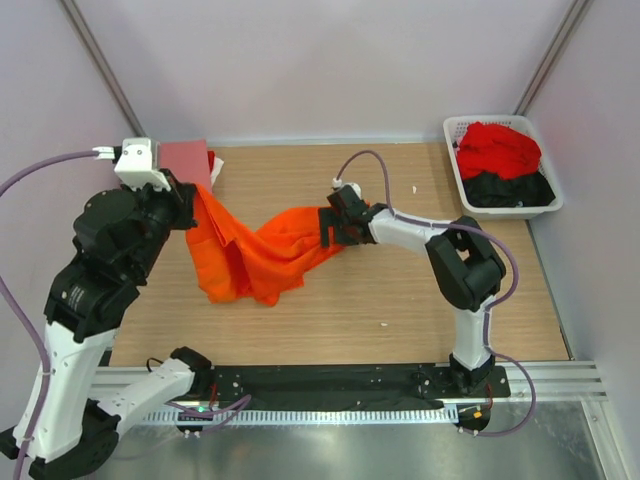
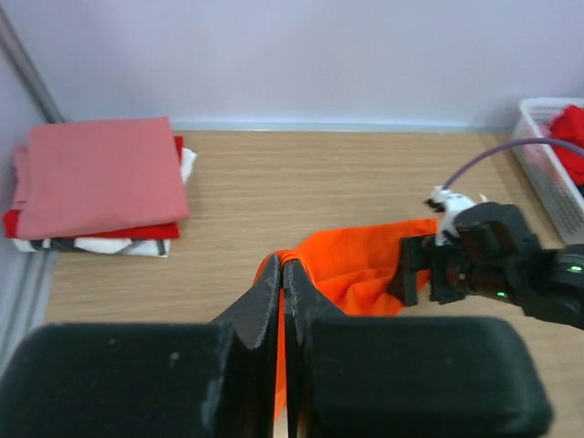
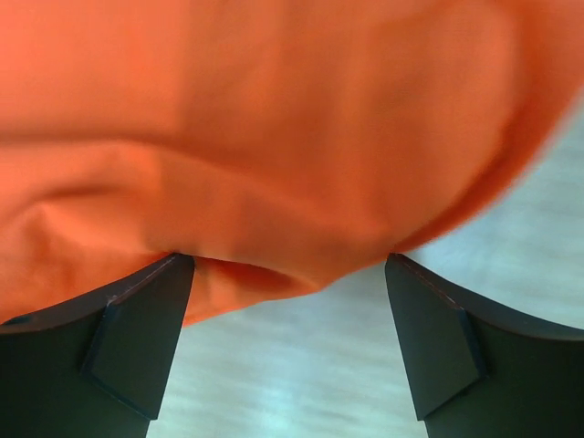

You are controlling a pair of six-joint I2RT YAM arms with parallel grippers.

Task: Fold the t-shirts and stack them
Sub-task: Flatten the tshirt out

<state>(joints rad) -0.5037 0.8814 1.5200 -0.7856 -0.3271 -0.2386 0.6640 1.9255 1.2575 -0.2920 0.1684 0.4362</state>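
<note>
The t-shirt's near edge (image 1: 262,298) lies closer to the robot's base and to the gripper's left in the top view, so the right gripper needs to move back and across to it next.
The bright orange t-shirt (image 1: 265,255) hangs bunched between my two grippers, its lower part lying on the table. My left gripper (image 1: 190,205) is shut on its upper left edge and holds it up; in the left wrist view the closed fingertips (image 2: 285,262) pinch the cloth (image 2: 360,265). My right gripper (image 1: 328,228) is at the shirt's right end. In the right wrist view its jaws stand wide apart (image 3: 287,258), and the orange cloth (image 3: 274,119) lies just ahead of the tips, not pinched. It also shows in the left wrist view (image 2: 412,271).
A folded stack sits at the table's back left: a salmon-pink shirt (image 2: 100,173) on top, a red one (image 2: 91,226) and a white one (image 2: 109,245) under it. A white slatted basket (image 1: 555,205) at the back right holds red (image 1: 497,148) and black (image 1: 508,188) shirts.
</note>
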